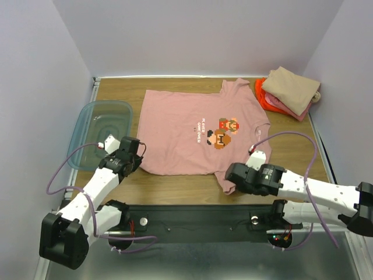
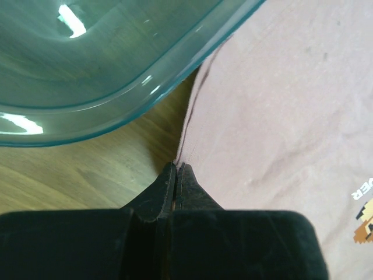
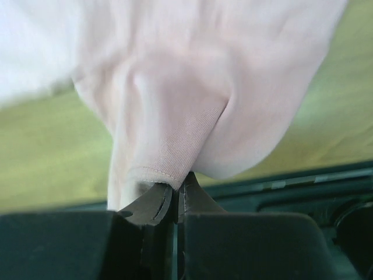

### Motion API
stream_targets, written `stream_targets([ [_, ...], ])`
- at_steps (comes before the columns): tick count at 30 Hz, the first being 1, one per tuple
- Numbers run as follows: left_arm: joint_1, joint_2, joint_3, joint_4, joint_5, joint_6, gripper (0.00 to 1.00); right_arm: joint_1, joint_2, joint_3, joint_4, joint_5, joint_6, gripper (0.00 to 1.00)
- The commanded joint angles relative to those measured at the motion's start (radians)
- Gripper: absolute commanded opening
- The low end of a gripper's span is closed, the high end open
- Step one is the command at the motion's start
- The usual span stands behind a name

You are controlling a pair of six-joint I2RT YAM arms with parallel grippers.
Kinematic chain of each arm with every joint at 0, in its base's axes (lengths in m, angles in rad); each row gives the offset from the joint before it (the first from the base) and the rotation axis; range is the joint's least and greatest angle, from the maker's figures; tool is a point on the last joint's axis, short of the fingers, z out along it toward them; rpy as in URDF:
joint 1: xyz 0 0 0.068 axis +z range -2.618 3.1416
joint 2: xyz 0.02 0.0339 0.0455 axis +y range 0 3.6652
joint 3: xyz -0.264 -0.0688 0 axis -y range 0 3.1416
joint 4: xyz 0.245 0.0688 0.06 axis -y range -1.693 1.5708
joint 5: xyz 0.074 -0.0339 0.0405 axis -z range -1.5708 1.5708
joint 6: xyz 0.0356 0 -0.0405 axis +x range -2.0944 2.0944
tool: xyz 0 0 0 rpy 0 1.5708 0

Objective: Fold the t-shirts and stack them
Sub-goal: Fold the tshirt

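My left gripper carries the pinched near edge outward onto the shirt's middle [image 1: 145,129] [image 2: 227,71] beside the bin next and releases it, since the shirt lies spread unfolded.
The dusty-pink t-shirt [image 1: 186,131] lies spread flat on the wooden table, its cartoon print [image 1: 222,133] towards the right. My left gripper [image 1: 141,153] is shut on the shirt's near-left edge [image 2: 185,146], with its fingertips [image 2: 176,169] meeting at the cloth's border. My right gripper [image 1: 228,178] is shut on the near sleeve; its hem [image 3: 157,174] is pinched between the fingers and the cloth bunches up above them. Folded tees are stacked at the back right: a tan one [image 1: 291,87] on top, with pink and orange [image 1: 265,96] ones under it.
The clear teal plastic bin [image 1: 76,137] stands left of the shirt, close beside my left gripper, and fills the upper left of the left wrist view [image 2: 145,99]. A black rail [image 1: 198,219] runs along the near table edge. Lilac walls enclose the table.
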Motion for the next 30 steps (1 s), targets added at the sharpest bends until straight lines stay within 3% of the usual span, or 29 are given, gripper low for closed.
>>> stream_targets([
  [1, 0.008, 0.037, 0.064, 0.036, -0.002, 0.029, 0.0, -0.137, 0.047, 0.097, -0.006, 0.175, -0.146, 0.0],
  [9, 0.013, 0.177, 0.185, 0.049, -0.031, 0.057, 0.0, -0.378, 0.159, 0.249, 0.172, 0.187, -0.397, 0.01],
  [13, 0.028, 0.258, 0.246, 0.057, -0.046, 0.069, 0.0, -0.501, 0.219, 0.282, 0.285, 0.1, -0.557, 0.01],
  [30, 0.097, 0.606, 0.515, 0.135, -0.037, 0.134, 0.0, -0.786, 0.498, 0.453, 0.475, 0.012, -0.777, 0.01],
])
